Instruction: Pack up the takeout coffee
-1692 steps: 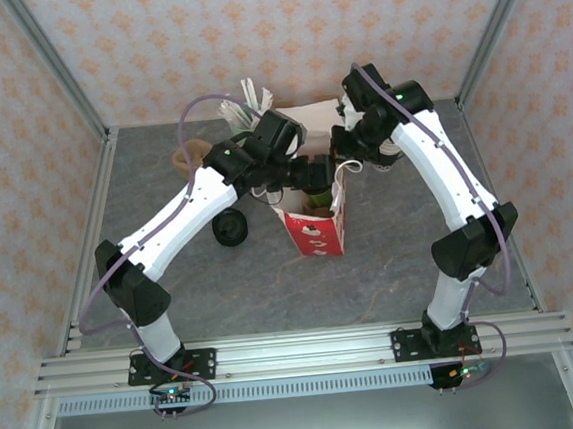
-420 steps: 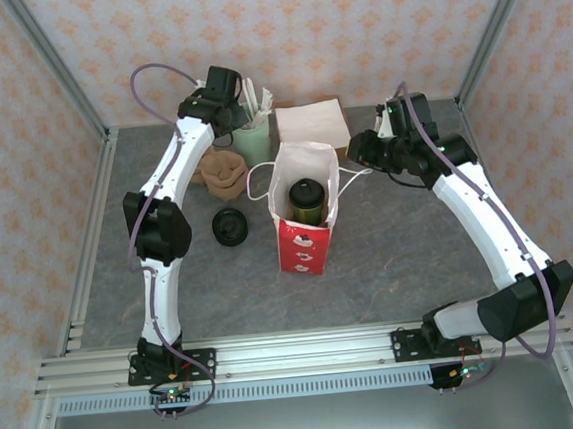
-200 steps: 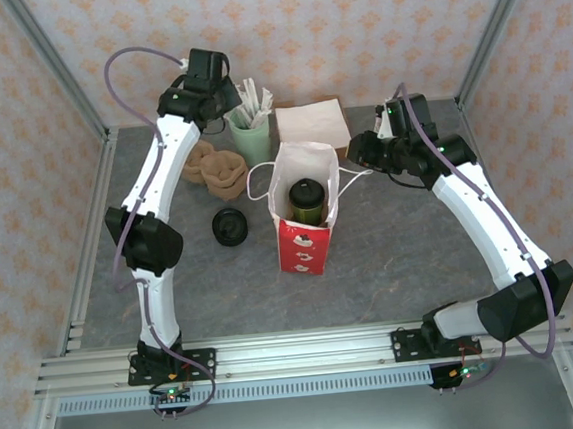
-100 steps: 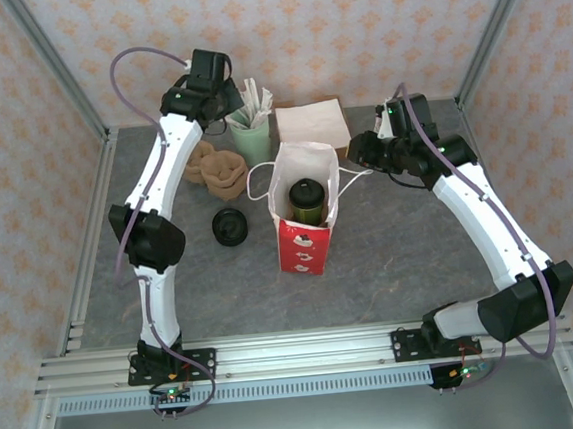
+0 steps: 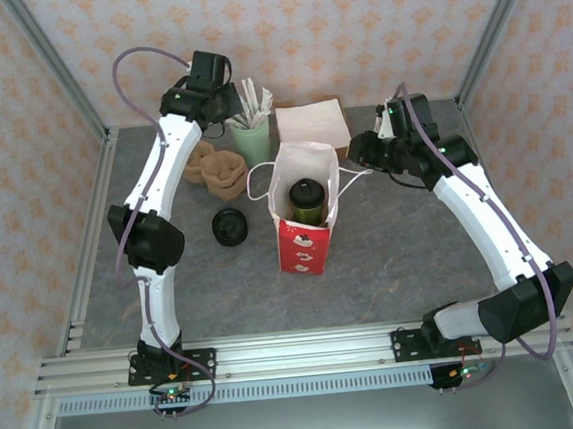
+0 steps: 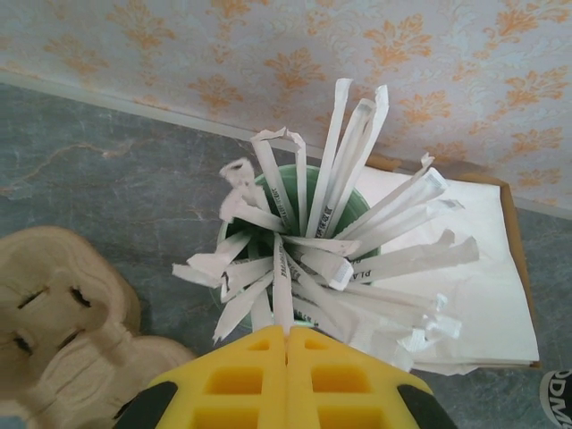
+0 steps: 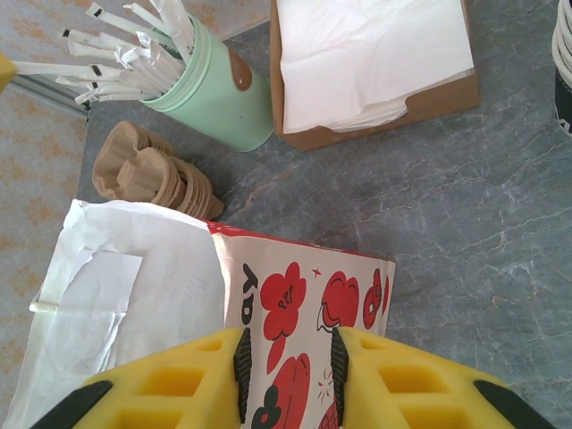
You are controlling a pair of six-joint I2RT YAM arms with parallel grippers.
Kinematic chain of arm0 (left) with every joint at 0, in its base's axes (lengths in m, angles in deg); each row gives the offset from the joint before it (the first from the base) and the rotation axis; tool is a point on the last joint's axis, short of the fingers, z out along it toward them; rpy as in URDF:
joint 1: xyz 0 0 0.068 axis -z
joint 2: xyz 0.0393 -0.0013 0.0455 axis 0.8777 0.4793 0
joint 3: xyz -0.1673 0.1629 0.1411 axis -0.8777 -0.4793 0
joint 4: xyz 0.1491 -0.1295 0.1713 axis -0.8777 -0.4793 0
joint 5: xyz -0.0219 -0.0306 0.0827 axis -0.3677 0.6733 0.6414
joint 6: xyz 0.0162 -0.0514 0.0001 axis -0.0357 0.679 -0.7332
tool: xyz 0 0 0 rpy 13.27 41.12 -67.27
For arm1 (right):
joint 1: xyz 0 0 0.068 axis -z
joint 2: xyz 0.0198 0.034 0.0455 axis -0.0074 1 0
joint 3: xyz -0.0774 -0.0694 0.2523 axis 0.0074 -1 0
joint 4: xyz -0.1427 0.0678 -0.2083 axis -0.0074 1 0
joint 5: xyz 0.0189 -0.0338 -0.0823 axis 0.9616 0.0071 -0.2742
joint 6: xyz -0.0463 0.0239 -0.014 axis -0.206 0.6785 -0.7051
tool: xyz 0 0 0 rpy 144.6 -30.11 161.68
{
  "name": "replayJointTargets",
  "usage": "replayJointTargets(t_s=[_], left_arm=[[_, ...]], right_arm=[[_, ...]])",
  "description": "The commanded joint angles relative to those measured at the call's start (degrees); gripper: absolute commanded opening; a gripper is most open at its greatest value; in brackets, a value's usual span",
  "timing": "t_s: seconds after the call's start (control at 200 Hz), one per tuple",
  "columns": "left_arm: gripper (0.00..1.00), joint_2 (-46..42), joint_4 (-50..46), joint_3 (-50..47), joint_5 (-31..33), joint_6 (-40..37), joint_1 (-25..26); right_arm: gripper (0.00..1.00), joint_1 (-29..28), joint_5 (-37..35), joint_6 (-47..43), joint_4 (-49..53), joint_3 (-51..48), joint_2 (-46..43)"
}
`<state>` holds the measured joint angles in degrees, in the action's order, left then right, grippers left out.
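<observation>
The wrapped straw goes up with my left gripper next, then back and down into the red bag [image 5: 304,245], before the release.
The takeout coffee [image 5: 306,197], with dark sides and a black lid, stands upright inside the red bag [image 5: 304,245], whose top is open. My left gripper [image 5: 229,107] is at the back, over the green cup [image 5: 254,142] of paper-wrapped straws. Its yellow fingers are shut [image 6: 288,329] on the end of one wrapped straw [image 6: 282,286]. My right gripper [image 5: 359,154] hovers just right of the bag's rim, near the white handle [image 5: 353,174]. Its jaws [image 7: 289,340] stand apart with nothing held, and the bag's printed side [image 7: 304,286] lies beyond them.
A brown tray of white napkins [image 5: 312,124] sits behind the bag. Brown pulp cup carriers [image 5: 220,170] lie left of the green cup, and black lids [image 5: 230,225] lie left of the bag. Metal frame posts and patterned walls close in the table.
Since the oldest frame both arms have left the bag, with the coffee inside it. The left arm went to the straw cup. Over the last second it has barely moved.
</observation>
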<state>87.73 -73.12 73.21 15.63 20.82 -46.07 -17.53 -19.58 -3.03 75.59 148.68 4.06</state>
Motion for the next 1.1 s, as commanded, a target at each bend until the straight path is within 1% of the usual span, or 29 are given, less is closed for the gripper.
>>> replayJointTargets(t_s=[0.0, 0.27, 0.405, 0.49, 0.55, 0.706, 0.886, 0.996, 1.091], left_arm=[[0.01, -8.8, -3.6, 0.5, 1.0, -3.1, 0.6], [0.01, -21.8, -6.0, -5.6, 2.0, -5.9, 1.0], [0.01, -26.5, -7.3, -6.2, 1.5, -6.9, 1.4], [0.01, -29.4, -8.0, -6.2, 0.6, -8.0, 2.1], [0.02, -31.6, -8.0, -6.4, -1.8, -9.0, 2.8], [0.02, -36.3, -9.7, -6.3, -2.9, -13.1, 8.6], [0.02, -39.9, -13.1, -6.7, -6.4, -14.9, 14.9], [0.02, -41.4, -14.9, -8.4, -7.5, -16.3, 19.5], [0.02, -42.0, -17.4, -9.8, -5.6, -17.8, 23.4]], right_arm=[[0.32, -0.2, -1.9, -0.8, -1.6, -0.3, -2.1], [0.32, -0.2, -4.5, -1.0, -3.2, 0.0, -4.2], [0.32, -0.1, -6.6, -1.4, -2.9, 0.7, -5.0], [0.32, 0.0, -8.8, -1.7, -3.1, 0.8, -5.7], [0.32, 0.2, -10.5, -2.2, -2.9, 1.3, -6.0], [0.34, 0.9, -16.1, -3.3, -2.6, 2.7, -5.8], [0.34, 1.0, -20.2, -5.0, -1.7, 7.0, -1.9], [0.34, 1.0, -21.4, -6.3, -2.8, 9.9, 1.2], [0.34, 1.1, -21.2, -7.1, -3.4, 13.0, 4.9]])
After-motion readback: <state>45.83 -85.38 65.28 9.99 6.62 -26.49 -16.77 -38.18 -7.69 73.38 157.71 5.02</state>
